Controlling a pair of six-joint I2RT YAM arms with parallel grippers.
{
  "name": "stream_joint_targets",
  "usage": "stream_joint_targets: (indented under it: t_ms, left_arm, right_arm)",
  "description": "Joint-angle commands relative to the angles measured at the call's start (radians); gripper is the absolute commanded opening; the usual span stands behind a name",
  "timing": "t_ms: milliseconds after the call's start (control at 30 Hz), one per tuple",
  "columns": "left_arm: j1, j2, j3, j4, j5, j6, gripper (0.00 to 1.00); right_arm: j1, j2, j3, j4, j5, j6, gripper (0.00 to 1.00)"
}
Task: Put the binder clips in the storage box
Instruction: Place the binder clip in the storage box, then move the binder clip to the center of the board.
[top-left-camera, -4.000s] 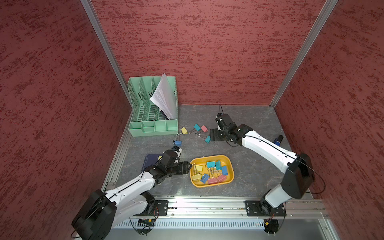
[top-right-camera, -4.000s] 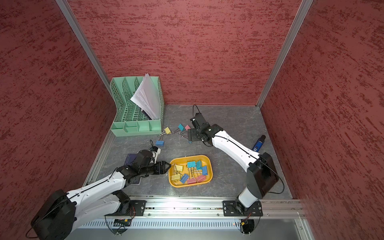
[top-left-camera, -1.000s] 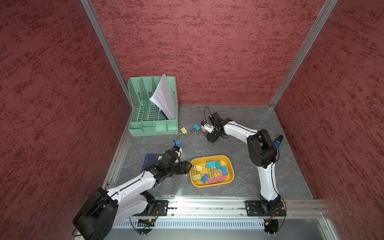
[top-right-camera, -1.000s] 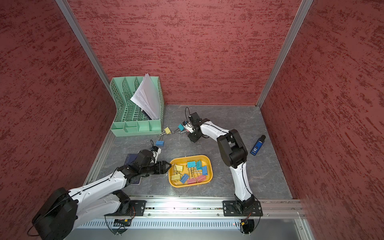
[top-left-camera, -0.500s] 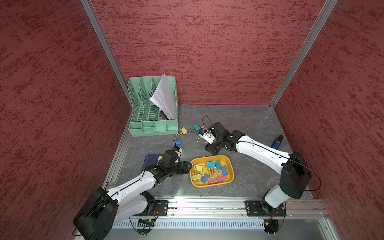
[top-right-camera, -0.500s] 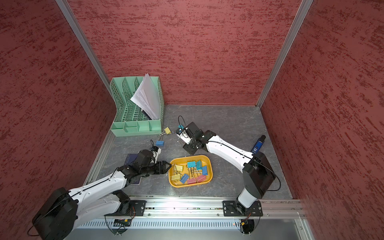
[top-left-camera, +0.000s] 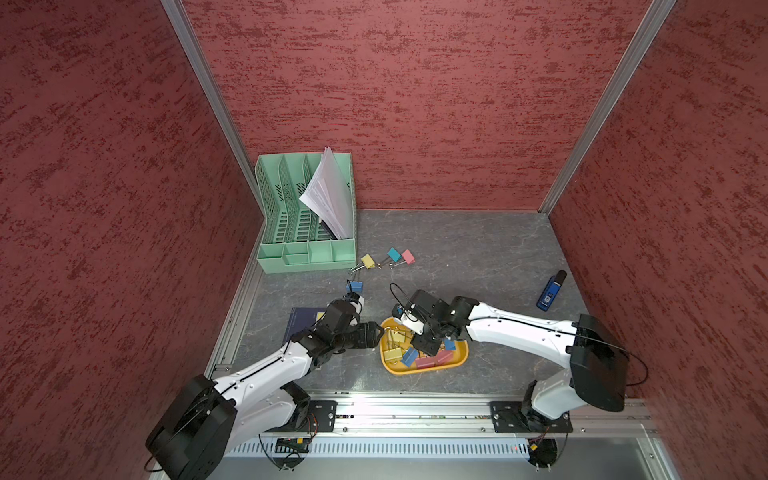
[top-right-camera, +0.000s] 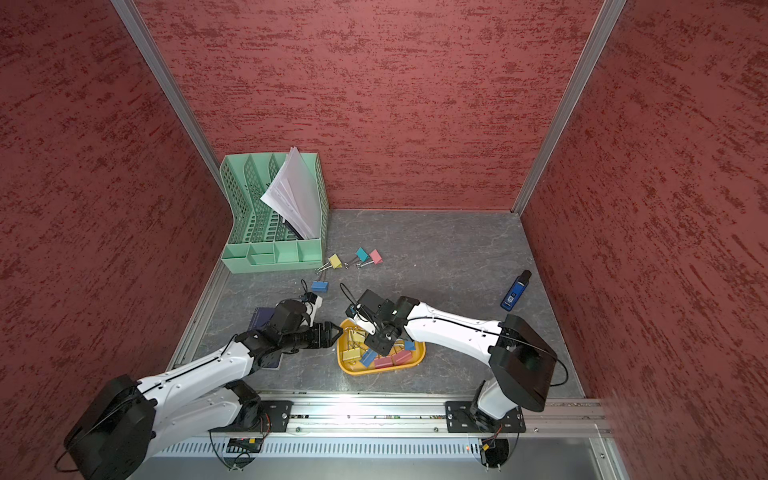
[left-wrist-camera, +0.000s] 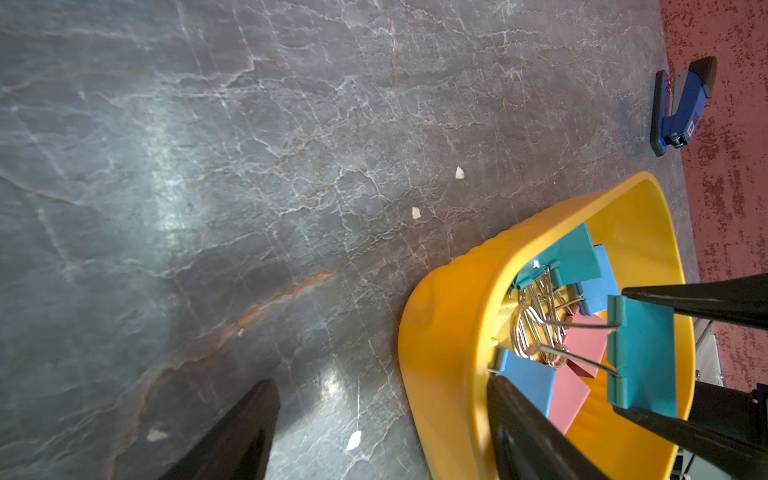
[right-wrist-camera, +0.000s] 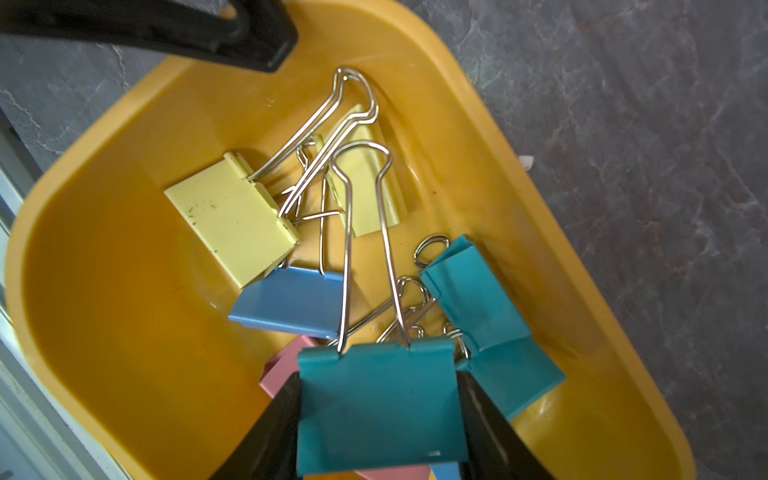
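Observation:
My right gripper brings the teal binder clip down next, handles first, toward the gap between the blue and teal clips below that gripper, and releases.
The yellow-orange storage box (top-left-camera: 457, 360) sits at the front middle and holds several binder clips in yellow, blue, pink and teal (right-wrist-camera: 232, 224). My right gripper (right-wrist-camera: 378, 419) hangs over the box, shut on a teal binder clip (right-wrist-camera: 380, 407) with its wire handles pointing down into the box. My left gripper (left-wrist-camera: 378, 428) is open and straddles the box's left wall (left-wrist-camera: 444, 332), one finger inside and one outside. Loose clips lie on the table behind: yellow (top-left-camera: 367, 260), teal (top-left-camera: 394, 254), pink (top-left-camera: 408, 257) and blue (top-left-camera: 355, 286).
A mint-green file organizer (top-left-camera: 305, 216) with papers stands in the back left corner. A blue stapler (top-left-camera: 550, 289) lies by the right wall. A dark blue notebook (top-left-camera: 301, 322) lies under my left arm.
My right arm has swung from the loose clips at the back to above the box, carrying the teal clip. The left arm has not moved.

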Motion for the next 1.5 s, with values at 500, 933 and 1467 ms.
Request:
stream_joint_targets:
  t_ms: [500,933,1467]
  left_arm:
    - [0.007,0.011,0.003,-0.032,-0.016,0.020,0.82]
    - [0.006,0.013,0.003,-0.030,-0.017,0.019,0.82]
    - [0.004,0.015,0.004,-0.033,-0.016,0.018,0.82]
  right_arm:
    - [0.016,0.123,0.026,0.062,-0.009,-0.075,0.52]
    - [0.005,0.016,-0.032,0.151,0.056,-0.077,0.83]
    - [-0.338,0.110,0.222,0.207,0.144,0.057,0.98]
